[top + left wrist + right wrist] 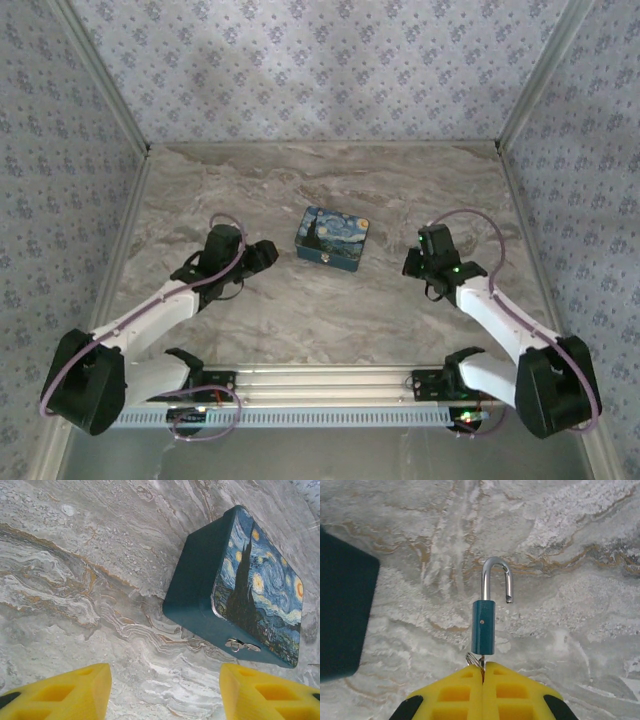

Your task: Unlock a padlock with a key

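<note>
My right gripper should next lower the padlock (483, 626) toward the clear marble below it and let go of the key's head, because the shackle is already open.
A small padlock (483, 626) with a teal body hangs in front of my right gripper (483, 667). Its silver shackle (496, 562) stands sprung open, the free end clear of the body. The key (482, 661) sits in the bottom of the lock, and my right gripper is shut on the key's head beside its ring (472, 658). In the top view the right gripper (412, 262) hovers right of the box. My left gripper (165, 680) is open, holds nothing, and sits just left of the box, above the marble.
A teal tin box with a starry-night lid (332, 238) lies mid-table, its small metal hasp (240, 645) on the near side wall. Patterned walls enclose the marble table (300, 190) on three sides.
</note>
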`<state>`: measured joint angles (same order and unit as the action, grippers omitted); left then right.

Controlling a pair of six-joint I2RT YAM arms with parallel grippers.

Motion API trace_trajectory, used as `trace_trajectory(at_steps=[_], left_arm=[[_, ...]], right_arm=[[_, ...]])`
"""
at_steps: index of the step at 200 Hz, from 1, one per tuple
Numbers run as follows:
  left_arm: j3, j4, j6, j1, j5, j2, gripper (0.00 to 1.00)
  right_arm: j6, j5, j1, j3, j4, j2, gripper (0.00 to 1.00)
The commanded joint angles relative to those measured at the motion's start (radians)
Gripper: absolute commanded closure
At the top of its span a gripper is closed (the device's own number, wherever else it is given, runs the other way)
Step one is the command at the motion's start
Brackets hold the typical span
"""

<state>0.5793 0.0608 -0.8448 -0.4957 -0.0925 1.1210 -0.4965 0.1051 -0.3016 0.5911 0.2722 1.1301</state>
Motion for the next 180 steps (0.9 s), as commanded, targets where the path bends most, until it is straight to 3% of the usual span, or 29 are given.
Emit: trace_trajectory(at_steps=[1, 116, 147, 166, 180], left_arm=[[-0.01, 0.004, -0.006, -0.012, 0.035, -0.012, 0.03], [-0.012, 0.008, 0.004, -0.015, 0.057, -0.012, 0.02], [-0.009, 0.011, 0.006, -0.014, 0.059, -0.012, 0.02], [-0.005, 0.016, 0.009, -0.013, 0.063, -0.012, 0.02], [0.002, 0.021, 0.014, -0.013, 0.064, -0.012, 0.02]], right_arm=[[-0.045, -0.034, 0.028, -0.005, -0.072, 0.039, 1.0], [-0.091, -0.067, 0.072, 0.013, -0.154, 0.221, 1.0], [-0.104, -0.062, 0.085, 0.023, -0.13, 0.227, 0.82], [-0.111, -0.048, 0.089, 0.03, -0.104, 0.211, 0.65], [-0.11, -0.04, 0.092, 0.035, -0.083, 0.19, 0.59]])
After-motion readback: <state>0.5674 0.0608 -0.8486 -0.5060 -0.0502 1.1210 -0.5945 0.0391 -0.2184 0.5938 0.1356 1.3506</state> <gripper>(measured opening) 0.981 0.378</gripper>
